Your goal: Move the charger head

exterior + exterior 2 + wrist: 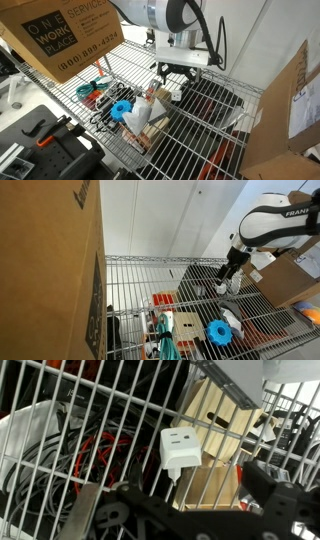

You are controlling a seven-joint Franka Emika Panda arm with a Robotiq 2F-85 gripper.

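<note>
The charger head's white block (180,448) is still beyond my fingertips. My gripper comes down toward the wire shelf (90,420) next and closes its spread fingers around the block.
The charger head (180,452) is a small white blocky plug. It lies on the wire shelf (90,420) in the wrist view, its socket face towards the camera. My gripper (200,498) is open and empty. Its black fingers are spread on either side just short of the charger and do not touch it. In both exterior views the gripper (178,72) (229,281) hangs just above the shelf. I can pick out the charger beneath it in those views.
A bright blue plastic piece (121,108) (218,331) lies on the shelf, and a tan wooden box lies below it. Cables and red items show below the wires (90,460). A big cardboard box (60,35) stands at one end and another (295,110) at the other.
</note>
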